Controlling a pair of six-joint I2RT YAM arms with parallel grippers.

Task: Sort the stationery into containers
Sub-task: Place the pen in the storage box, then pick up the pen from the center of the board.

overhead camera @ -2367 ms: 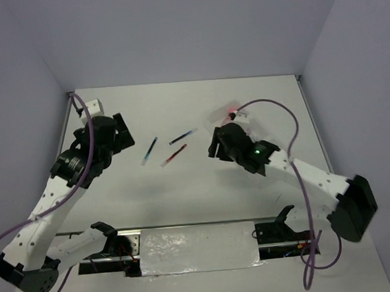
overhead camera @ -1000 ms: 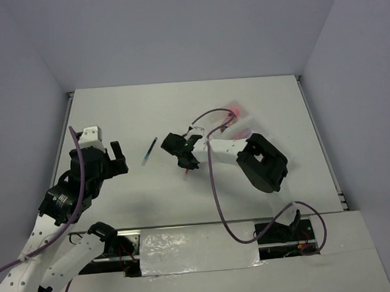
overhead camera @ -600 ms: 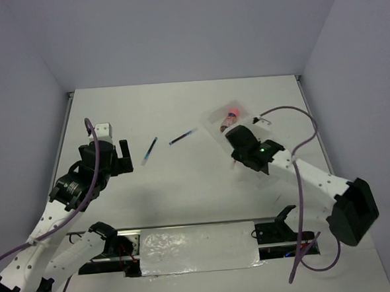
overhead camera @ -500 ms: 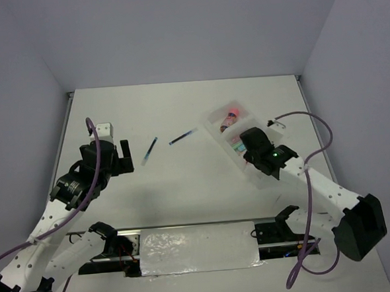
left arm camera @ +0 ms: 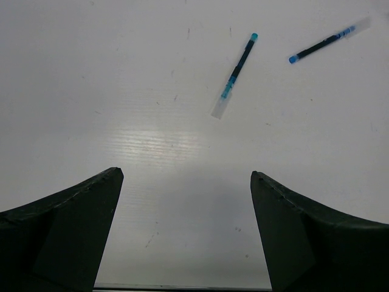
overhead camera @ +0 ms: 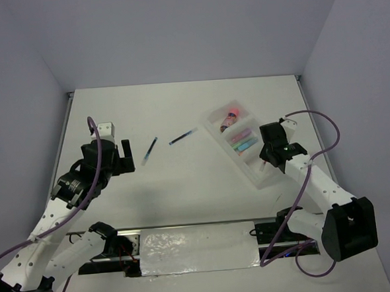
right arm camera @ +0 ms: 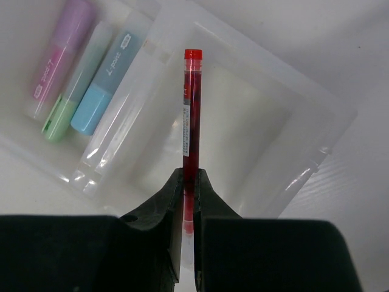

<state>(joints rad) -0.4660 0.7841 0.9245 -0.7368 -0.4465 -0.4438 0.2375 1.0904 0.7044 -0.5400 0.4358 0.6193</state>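
Observation:
The left gripper lowers across onto the nearer dark-blue pen's clear-end with the cap [overhead camera: 145, 159] [left arm camera: 226, 93] next, since it lies below the gripper, to its right in the top view.
My right gripper [right arm camera: 189, 176] is shut on a thin red pen [right arm camera: 191, 121], which points forward over the end compartment of the white translucent tray [right arm camera: 255, 140]. In the top view that gripper [overhead camera: 268, 157] hangs over the tray's [overhead camera: 253, 175] near compartment. The middle compartment holds pastel sticks [overhead camera: 243, 142]: a purple one [right arm camera: 61, 55], a green one [right arm camera: 61, 118] and a blue one [right arm camera: 97, 103]. A pink stubby cylinder [overhead camera: 231, 114] lies in the far compartment. Two dark-blue pens [overhead camera: 149, 151] [overhead camera: 182, 137] lie on the table. My left gripper [overhead camera: 123, 159] is open and empty, left of them.
In the left wrist view the nearer dark-blue pen [left arm camera: 236, 73] and the farther one [left arm camera: 325, 44] lie ahead of the open left gripper [left arm camera: 185, 175]. Grey walls close the table's back and sides. A purple cable [overhead camera: 315, 158] loops by the right arm.
My right arm has swung from the table's middle to the right with the red pen and now hangs over the tray's near compartment. The left arm shifted slightly and stays open.

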